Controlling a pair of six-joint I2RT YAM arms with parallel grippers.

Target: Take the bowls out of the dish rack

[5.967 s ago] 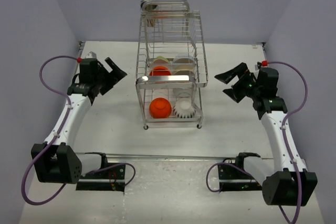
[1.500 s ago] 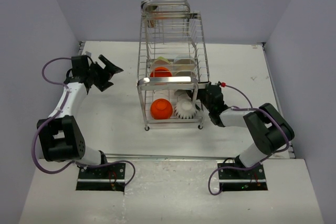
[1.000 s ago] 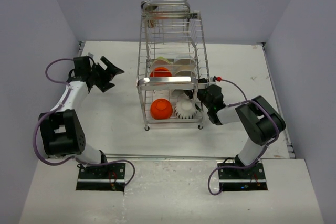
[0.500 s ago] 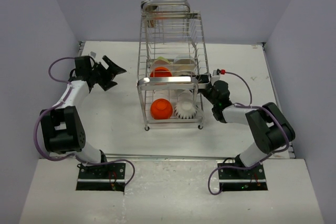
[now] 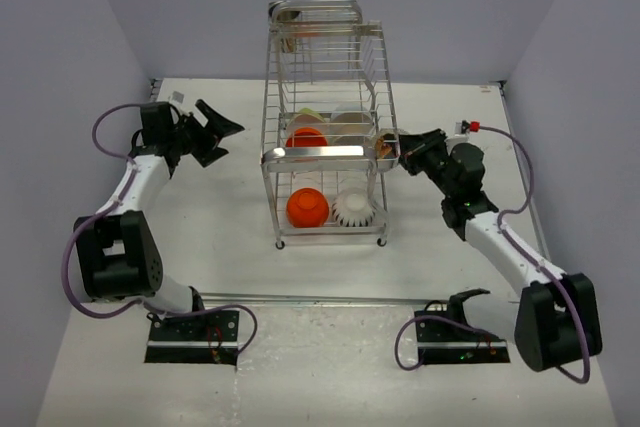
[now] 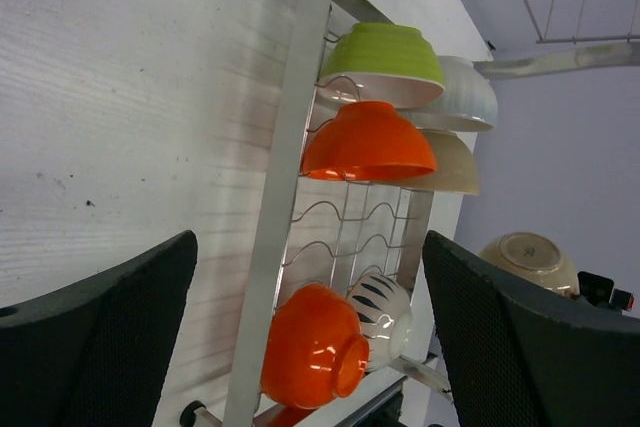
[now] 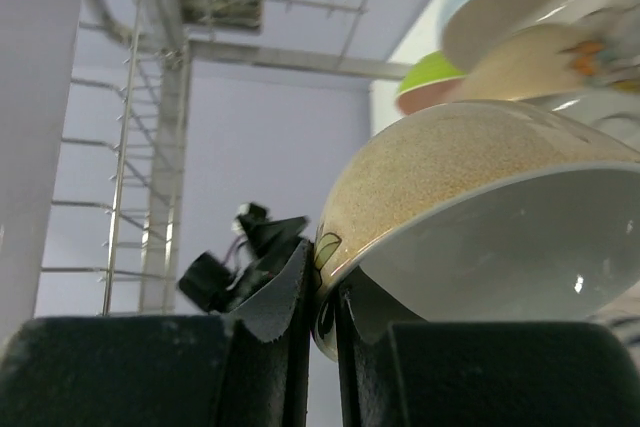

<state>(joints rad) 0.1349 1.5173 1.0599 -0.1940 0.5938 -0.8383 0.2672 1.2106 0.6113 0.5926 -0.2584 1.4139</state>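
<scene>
My right gripper is holding the speckled tan bowl. Next it should swing to its right in the top view, over to bare table by the wall point(image 5: 499, 188) below it, go down and release the bowl.
The chrome dish rack point(image 5: 325, 152) stands mid-table with bowls on the lower tier. On the lower tier sit an orange bowl point(image 5: 307, 207) and a ribbed white bowl point(image 5: 354, 209); another orange bowl point(image 5: 305, 137) is farther back on the same tier. My right gripper point(image 5: 402, 153) is shut on the rim of a speckled tan bowl point(image 7: 470, 157), held just outside the rack's right side point(image 5: 385, 150). My left gripper point(image 5: 224, 141) is open, left of the rack and apart from it. In the left wrist view, the front orange bowl point(image 6: 315, 347) shows between its fingers point(image 6: 100, 337), still some way beyond them.
The left wrist view also shows a green bowl point(image 6: 385, 57), a white bowl point(image 6: 470, 97) and a cream bowl point(image 6: 450, 162) at the back of the lower tier by the other orange bowl point(image 6: 368, 142). Purple walls close in both sides. White table point(image 5: 200, 237) lies around the rack.
My right gripper has drawn back to the right, out of the rack, carrying the speckled bowl with it. The left gripper has shifted slightly and stays open.
</scene>
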